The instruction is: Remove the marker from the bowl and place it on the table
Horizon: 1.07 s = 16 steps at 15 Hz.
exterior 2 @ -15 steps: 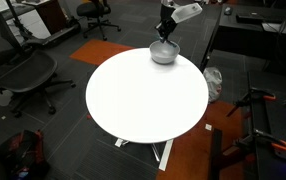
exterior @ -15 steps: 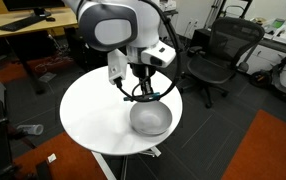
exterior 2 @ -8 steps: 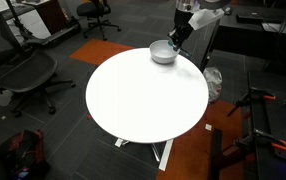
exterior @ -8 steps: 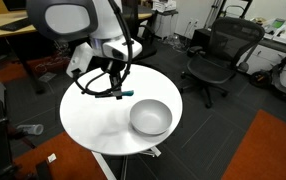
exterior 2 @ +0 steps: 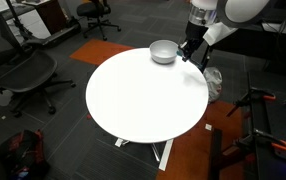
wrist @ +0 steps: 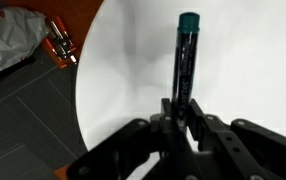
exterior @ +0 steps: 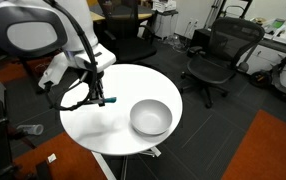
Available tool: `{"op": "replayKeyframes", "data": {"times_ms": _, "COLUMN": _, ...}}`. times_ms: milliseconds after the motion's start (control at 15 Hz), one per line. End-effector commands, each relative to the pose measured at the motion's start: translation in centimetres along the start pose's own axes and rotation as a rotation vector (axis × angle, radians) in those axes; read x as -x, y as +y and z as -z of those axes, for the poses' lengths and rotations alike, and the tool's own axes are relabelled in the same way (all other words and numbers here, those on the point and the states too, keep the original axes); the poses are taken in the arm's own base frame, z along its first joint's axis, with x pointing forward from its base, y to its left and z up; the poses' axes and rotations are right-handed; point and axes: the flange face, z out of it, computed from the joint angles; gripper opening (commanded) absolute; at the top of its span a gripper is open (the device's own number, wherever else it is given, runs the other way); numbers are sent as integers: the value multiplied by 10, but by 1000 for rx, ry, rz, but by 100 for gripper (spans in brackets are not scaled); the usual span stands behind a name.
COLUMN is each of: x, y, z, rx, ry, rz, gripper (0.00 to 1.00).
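Note:
The robot's gripper should move down to the white tabletop beside the silver bowl before it releases the marker (wrist: 186,60).
My gripper (exterior: 100,97) is shut on the marker (wrist: 186,60), a dark stick with a teal end. In the wrist view the marker juts out from between the fingers (wrist: 183,115) over the white table (wrist: 253,70). Its teal tip shows in an exterior view (exterior: 110,101). The silver bowl (exterior: 150,117) stands on the round table (exterior: 103,125) and looks empty. The gripper hangs above the tabletop, well to the side of the bowl. In an exterior view the gripper (exterior 2: 189,52) is beside the bowl (exterior 2: 163,51), near the rim of the table (exterior 2: 143,100).
Black office chairs (exterior: 215,55) (exterior 2: 23,70) stand around the table. Wooden desks (exterior: 28,25) are behind. On the floor below the table edge lie a white bag (wrist: 13,40) and an orange object (wrist: 61,45). A dark cabinet (exterior 2: 263,45) stands nearby.
The arm has swung away from above the bowl with the marker in the gripper and now holds it over the table beside the bowl.

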Motion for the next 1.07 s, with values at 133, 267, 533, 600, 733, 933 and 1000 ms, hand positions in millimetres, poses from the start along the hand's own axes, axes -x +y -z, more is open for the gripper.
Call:
{"op": "replayKeyframes", "data": {"times_ms": 133, "x": 10, "y": 1, "z": -28, "rx": -6, "ry": 26, "rz": -8, "gripper": 5}}
{"op": "replayKeyframes", "data": {"times_ms": 267, "x": 11, "y": 0, "z": -40, "rx": 0, "ry": 8, "rz": -12, "gripper": 5}}
{"op": "replayKeyframes", "data": {"times_ms": 533, "x": 13, "y": 0, "z": -66, "rx": 12, "ry": -6, "rz": -19, "gripper": 5}}
{"op": "replayKeyframes", "data": {"times_ms": 600, "x": 14, "y": 0, "z": -72, "rx": 13, "ry": -4, "rz": -18, "gripper": 5}}
{"op": "replayKeyframes", "data": {"times_ms": 733, "x": 14, "y": 0, "z": -82, "rx": 12, "ry": -2, "rz": -22, "gripper": 5}}
{"op": "replayKeyframes", "data": {"times_ms": 933, "x": 14, "y": 0, "z": -93, "rx": 12, "ry": -3, "rz": -35, "gripper": 5}}
{"op": "replayKeyframes", "data": {"times_ms": 1000, "x": 13, "y": -1, "z": -96, "rx": 13, "ry": -4, "rz": -37, "gripper": 23}}
